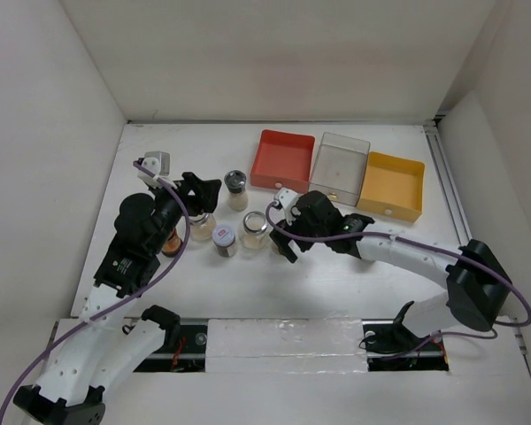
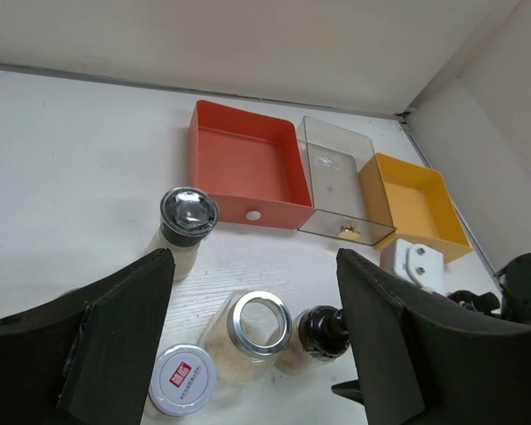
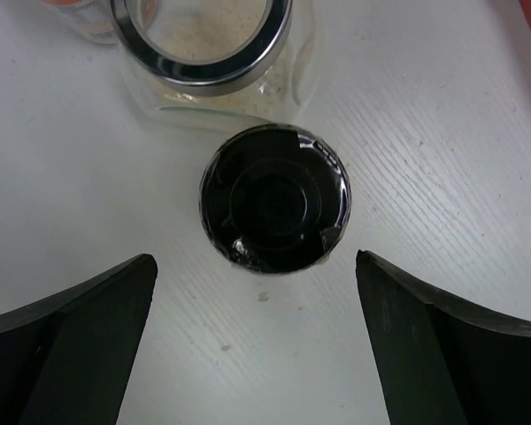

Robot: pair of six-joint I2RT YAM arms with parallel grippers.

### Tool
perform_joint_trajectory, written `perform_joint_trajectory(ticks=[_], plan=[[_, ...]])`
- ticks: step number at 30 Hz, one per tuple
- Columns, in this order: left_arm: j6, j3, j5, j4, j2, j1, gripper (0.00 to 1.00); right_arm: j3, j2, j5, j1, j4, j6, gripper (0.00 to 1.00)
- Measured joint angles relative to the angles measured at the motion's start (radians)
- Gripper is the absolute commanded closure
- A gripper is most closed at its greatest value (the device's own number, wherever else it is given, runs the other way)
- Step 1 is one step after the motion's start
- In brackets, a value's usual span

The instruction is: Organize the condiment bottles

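Note:
My right gripper's open fingers will go around the black-capped bottle (image 3: pixel 275 198) beside the silver-lidded jar next.
Several condiment bottles stand left of centre. A dark-capped bottle (image 1: pixel 236 188) (image 2: pixel 188 221) is farthest back. A white-capped jar (image 1: pixel 224 240) (image 2: pixel 182 379) and a silver-lidded jar (image 1: pixel 254 231) (image 2: pixel 257 326) (image 3: pixel 203 40) stand side by side. A small black-capped bottle (image 2: pixel 323 332) (image 3: pixel 274 197) stands right of the silver jar. My right gripper (image 1: pixel 281 232) (image 3: pixel 255 283) is open above it, fingers either side, not touching. My left gripper (image 1: pixel 197 199) (image 2: pixel 252 261) is open and empty over a pale bottle (image 1: pixel 202 228). A reddish bottle (image 1: pixel 171 241) stands by the left arm.
A red tray (image 1: pixel 282 160) (image 2: pixel 248 164), a clear tray (image 1: pixel 340 166) (image 2: pixel 336 181) and a yellow tray (image 1: pixel 391 185) (image 2: pixel 413 204) sit in a row at the back right. White walls enclose the table on three sides.

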Motion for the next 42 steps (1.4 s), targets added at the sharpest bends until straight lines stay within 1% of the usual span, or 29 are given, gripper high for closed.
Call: perform_joint_trajectory(ticks=[3,7,8,10,11,12,14,15,16,18,19,20,21,24,27,28,30,32,34,36,38,42], plan=[[0.0,0.0,0.006,0.0,0.0,0.0,0.3,0.015,0.05,0.011,0.0,0.032,-0.005,0.0],[0.003,-0.008,0.011,0.004,0.0,0.0,0.3,0.018,0.069,0.037,0.0,0.074,-0.004,0.04],[0.003,-0.011,0.012,0.005,0.0,0.0,0.3,0.018,0.07,0.041,0.0,0.084,-0.004,0.08],[0.003,-0.014,0.015,0.004,0.0,0.0,0.3,0.022,0.074,0.048,0.0,0.101,-0.004,0.13],[0.003,-0.014,0.016,0.005,0.001,0.0,0.3,0.025,0.077,0.051,0.0,0.113,-0.004,0.19],[0.003,-0.014,0.019,0.005,0.001,0.0,0.3,0.027,0.079,0.053,0.0,0.121,-0.004,0.29],[0.003,-0.014,0.024,0.007,0.001,0.0,0.3,0.029,0.084,0.058,0.0,0.135,-0.003,0.38],[0.003,-0.014,0.028,0.008,0.001,0.0,0.3,0.031,0.086,0.061,0.0,0.137,-0.003,0.46],[0.003,-0.014,0.031,0.008,0.001,0.0,0.3,0.032,0.088,0.064,0.0,0.141,-0.002,0.5],[0.003,-0.014,0.034,0.008,0.001,0.0,0.3,0.032,0.089,0.069,0.0,0.143,0.001,0.51],[0.003,-0.014,0.035,0.008,0.001,0.0,0.3,0.032,0.089,0.072,0.0,0.143,0.001,0.58],[0.003,-0.014,0.035,0.008,0.001,0.0,0.3,0.032,0.089,0.077,0.0,0.143,0.001,0.62],[0.004,-0.014,0.036,0.008,0.001,0.0,0.3,0.032,0.087,0.082,0.0,0.141,0.001,0.63],[0.003,-0.014,0.039,0.008,0.001,0.0,0.3,0.032,0.06,0.099,0.0,0.115,0.002,0.63],[0.004,-0.014,0.039,0.008,0.001,0.0,0.3,0.035,-0.027,0.124,-0.001,0.074,0.002,0.63],[0.003,-0.014,0.04,0.008,0.001,0.0,0.3,0.043,-0.056,0.13,-0.005,0.065,0.003,0.65],[0.004,-0.014,0.041,0.008,0.004,0.0,0.3,0.086,-0.102,0.13,-0.018,0.063,0.005,0.65],[0.003,-0.014,0.041,0.008,0.008,0.0,0.3,0.164,-0.103,0.127,-0.047,0.077,0.008,0.65],[0.003,-0.014,0.041,0.008,0.008,0.0,0.3,0.253,-0.067,0.106,-0.094,0.117,0.012,0.65],[0.003,-0.014,0.041,0.008,0.005,0.0,0.3,0.346,0.003,0.085,-0.142,0.169,0.012,0.65],[0.003,-0.014,0.041,0.008,0.0,0.0,0.3,0.432,0.093,0.068,-0.184,0.215,0.011,0.65],[0.003,-0.014,0.042,0.009,-0.014,0.0,0.3,0.641,0.329,0.011,-0.255,0.249,0.007,0.65]])
